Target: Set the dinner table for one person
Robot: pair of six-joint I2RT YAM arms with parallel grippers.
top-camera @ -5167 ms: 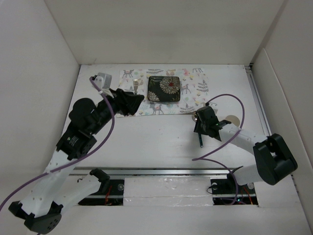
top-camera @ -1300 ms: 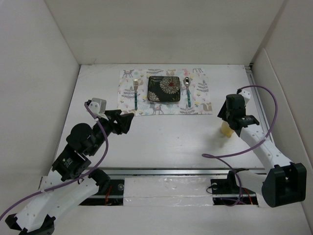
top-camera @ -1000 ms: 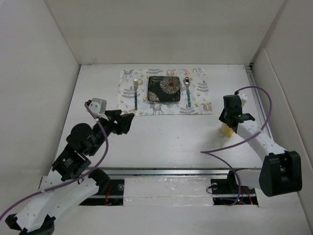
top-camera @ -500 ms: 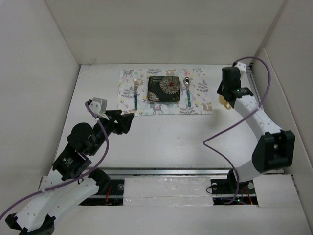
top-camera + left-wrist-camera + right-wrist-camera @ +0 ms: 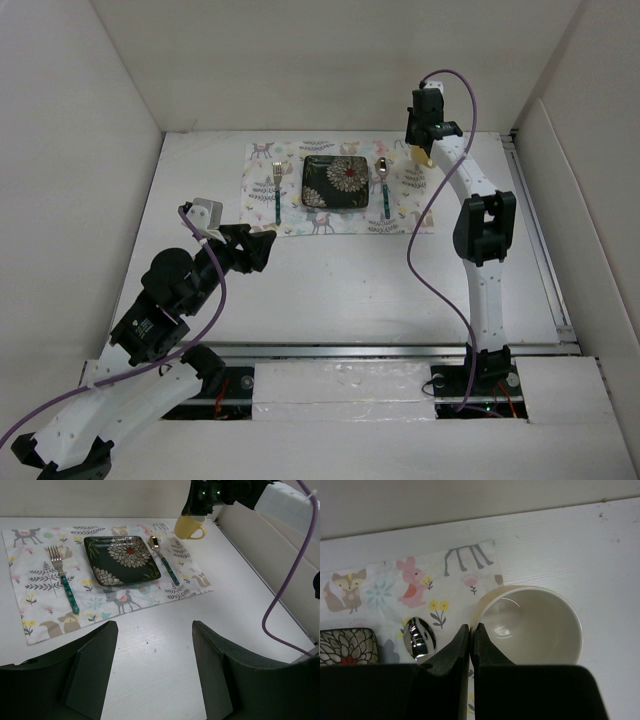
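Observation:
My right gripper moves down toward the pink flower next, as the cup [image 5: 535, 625] overhangs the mat's edge. The flower lies below the gripper and to its left in the top view.
On the white dinner table [image 5: 340, 285] lies a pastel animal-print placemat [image 5: 410, 215]. On it sit a dark floral square plate [image 5: 335, 182], a fork [image 5: 277, 190] to its left and a spoon [image 5: 383, 185] to its right. My right gripper [image 5: 471, 628] is shut on the rim of a pale yellow cup [image 5: 535, 625], one finger inside and one outside. The cup [image 5: 189, 527] is over the mat's far right corner; I cannot tell if it touches down. My left gripper [image 5: 155, 670] is open and holds nothing, over bare table in front of the mat.
White walls close in the table on the left, back and right. The right arm [image 5: 478, 230] stretches far forward along the right side, its purple cable looping beside it. A metal rail [image 5: 350, 350] runs along the near edge.
The right arm has swung from the table's right side to the far right corner of the placemat, carrying the yellow cup. The left arm has sunk a little and drawn back from the mat.

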